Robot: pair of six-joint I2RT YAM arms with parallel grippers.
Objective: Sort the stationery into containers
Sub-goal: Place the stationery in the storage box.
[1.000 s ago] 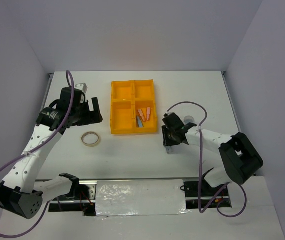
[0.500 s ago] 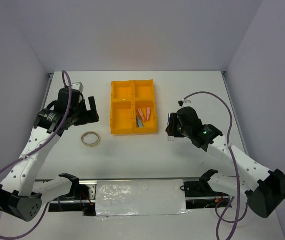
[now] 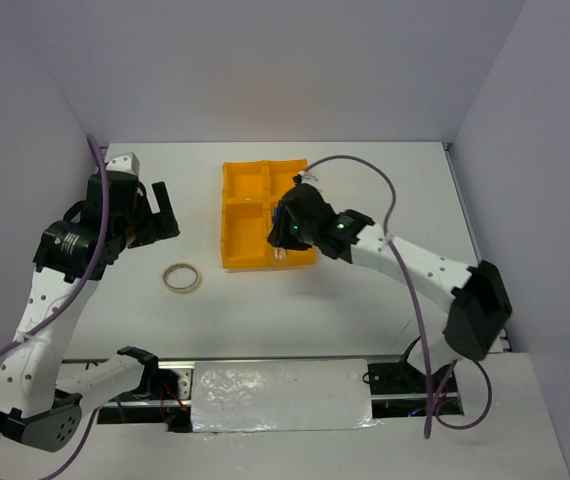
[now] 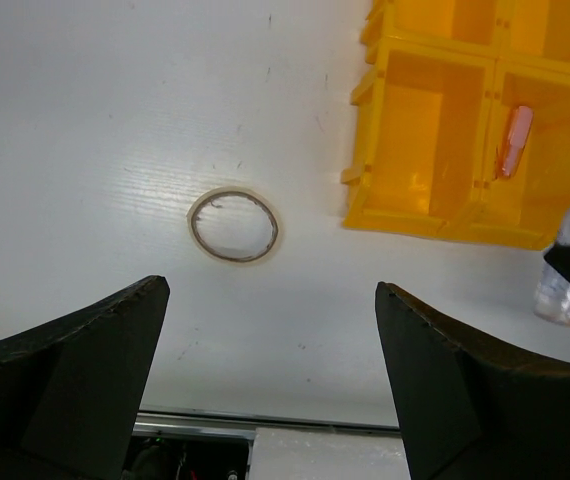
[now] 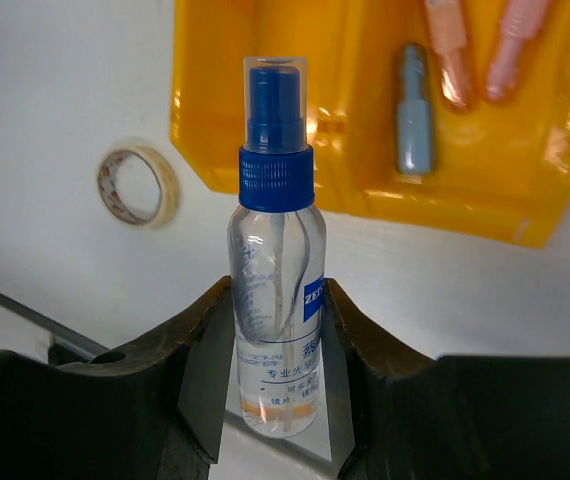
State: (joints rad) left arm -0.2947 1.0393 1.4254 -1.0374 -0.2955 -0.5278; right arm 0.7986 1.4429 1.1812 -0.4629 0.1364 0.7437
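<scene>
My right gripper holds the bottle and will next go down and to the left in the top view into the tray's empty near section [image 3: 245, 236] [image 5: 227, 62], to release the bottle apart from the sticks.
My right gripper [image 5: 277, 340] is shut on the clear bottle with the blue cap [image 5: 277, 250]. It holds the bottle over the near edge of the orange-yellow tray [image 3: 245, 185], at its near-right compartment [image 3: 283, 240]. In the right wrist view that compartment of the tray [image 5: 355, 150] holds two pink sticks [image 5: 450, 50] and a light-blue stick [image 5: 415, 110]. The beige tape ring [image 3: 181, 278] lies flat on the table to the left of the tray and in front of it, and it shows in the left wrist view [image 4: 234, 225]. My left gripper [image 4: 270, 300] is open and empty, high above the ring [image 3: 155, 215]. The small clear-grey roll is not in view.
The other three tray compartments [image 4: 415, 130] look empty. The white table ends at grey walls on the left, right and back. A metal rail [image 3: 275, 385] with the arm bases runs along the near edge.
My right arm has swung left from the table right of the tray to the tray's near-right compartment, carrying the bottle. My left gripper has risen and drawn back to the left.
</scene>
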